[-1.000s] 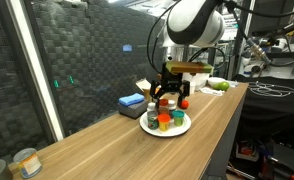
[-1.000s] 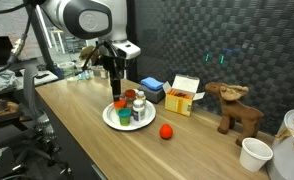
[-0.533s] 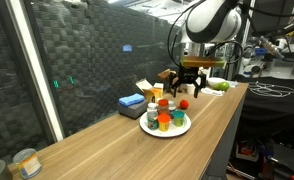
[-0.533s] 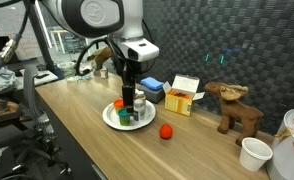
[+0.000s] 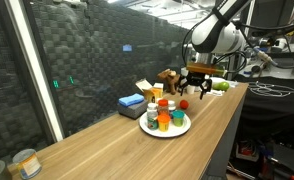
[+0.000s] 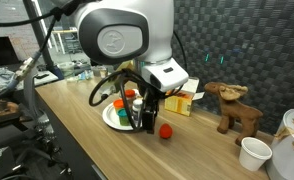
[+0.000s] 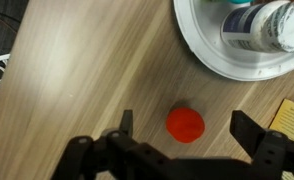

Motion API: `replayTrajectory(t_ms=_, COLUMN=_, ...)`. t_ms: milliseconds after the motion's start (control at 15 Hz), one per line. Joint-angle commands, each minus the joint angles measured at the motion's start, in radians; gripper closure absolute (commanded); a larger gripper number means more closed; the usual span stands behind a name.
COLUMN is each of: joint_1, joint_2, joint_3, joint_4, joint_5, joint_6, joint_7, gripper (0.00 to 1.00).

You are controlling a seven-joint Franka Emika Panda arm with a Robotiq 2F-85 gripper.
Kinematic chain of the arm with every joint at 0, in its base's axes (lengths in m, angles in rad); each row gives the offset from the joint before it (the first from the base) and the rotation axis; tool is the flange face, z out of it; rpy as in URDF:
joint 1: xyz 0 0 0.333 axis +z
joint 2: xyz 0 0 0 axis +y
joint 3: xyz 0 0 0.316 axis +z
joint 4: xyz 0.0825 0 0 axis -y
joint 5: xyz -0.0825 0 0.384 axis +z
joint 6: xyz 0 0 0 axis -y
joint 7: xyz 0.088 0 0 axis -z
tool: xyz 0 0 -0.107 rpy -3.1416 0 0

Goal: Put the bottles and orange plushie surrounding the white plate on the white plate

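The open gripper comes down onto the round orange-red plushie (image 6: 165,131) (image 7: 185,125) next and closes on it, as the plushie lies off the plate with a finger on each side.
The white plate (image 5: 177,128) holds several small bottles (image 5: 162,113) with coloured caps. It also shows in an exterior view (image 6: 110,119) and at the top right of the wrist view (image 7: 202,52), with bottles (image 7: 259,22) on it. The round orange plushie (image 6: 165,130) lies on the wooden table just off the plate. In the wrist view the plushie (image 7: 185,124) sits between my fingers. My gripper (image 7: 183,140) is open and empty, right above the plushie, one finger on each side. The gripper shows in both exterior views (image 5: 195,88) (image 6: 152,122).
A black and grey box (image 6: 152,88) and a white and orange carton (image 6: 184,97) stand behind the plate. A brown moose toy (image 6: 235,108) and a white cup (image 6: 254,153) stand further along the table. A tin can (image 5: 25,161) stands at the far end.
My arm has moved from above the plate, away from the bottles, to above the orange plushie. The gripper is open over it.
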Motion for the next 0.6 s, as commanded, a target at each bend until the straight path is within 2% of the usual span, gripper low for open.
replayTrajectory(t_ms=0, joint_1=-0.003, joint_2=0.069, joint_3=-0.005, joint_4=0.061, joint_5=0.042, joint_6=0.024, joint_7=0.003, gripper=0.00)
replayTrajectory(t_ms=533, joint_1=0.007, joint_2=0.180, joint_3=-0.010, joint_4=0.144, joint_5=0.043, joint_6=0.026, joint_7=0.015, gripper=0.00)
